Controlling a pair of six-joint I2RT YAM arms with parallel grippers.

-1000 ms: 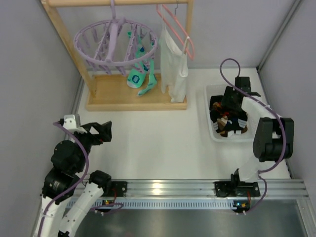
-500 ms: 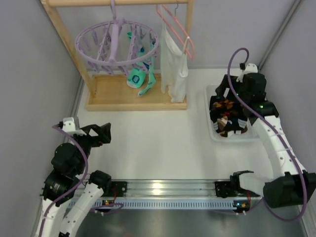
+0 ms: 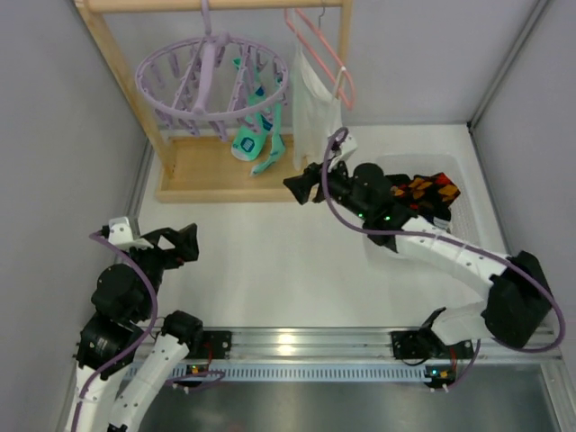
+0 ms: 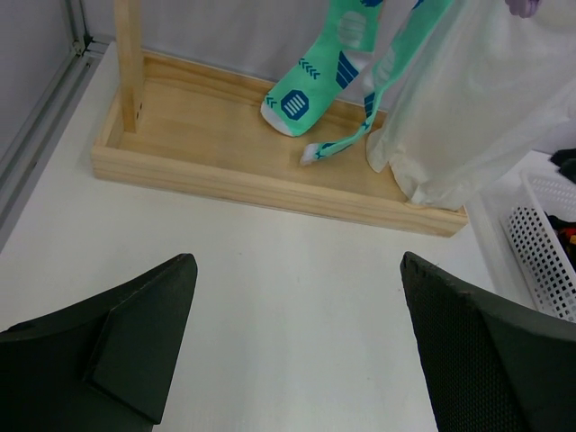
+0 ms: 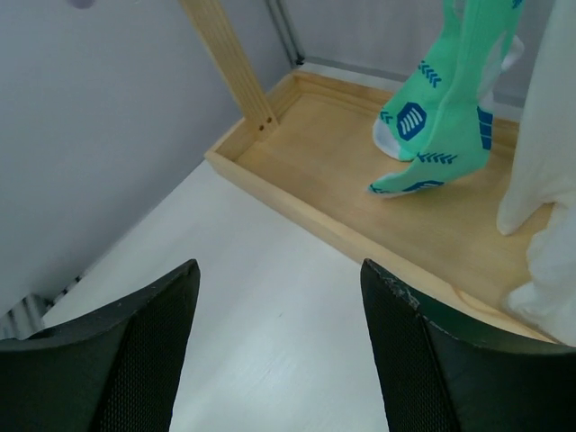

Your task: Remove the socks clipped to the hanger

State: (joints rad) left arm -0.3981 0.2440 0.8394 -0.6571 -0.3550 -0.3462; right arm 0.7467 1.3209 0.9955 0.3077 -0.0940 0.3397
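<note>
Next, my right gripper moves outward, away from the white basket [image 3: 459, 166], onto the nearer teal sock's lower end, since that end hangs free above the rack's base.
The lavender round hanger [image 3: 211, 76] hangs from the wooden rack's top bar. Two teal socks [image 3: 256, 144] with blue and white marks hang clipped from its right side; they also show in the left wrist view [image 4: 317, 76] and the right wrist view [image 5: 441, 108]. Other socks, one black with orange diamonds [image 3: 423, 191], lie in the white basket [image 3: 459, 166]. My right gripper [image 3: 301, 187] is open and empty, raised in front of the rack's base, near the teal socks. My left gripper [image 3: 184, 243] is open and empty over the bare table at the left.
A white garment [image 3: 317, 112] hangs on a pink wire hanger [image 3: 319, 45] right of the socks. The wooden rack has a tray-like base [image 3: 243, 175] and an upright post [image 3: 121, 72]. Grey walls close in on the left, back and right.
My right arm has swung left from over the basket to the rack's base, empty. The socks it hid in the basket now show. The left arm has barely moved.
</note>
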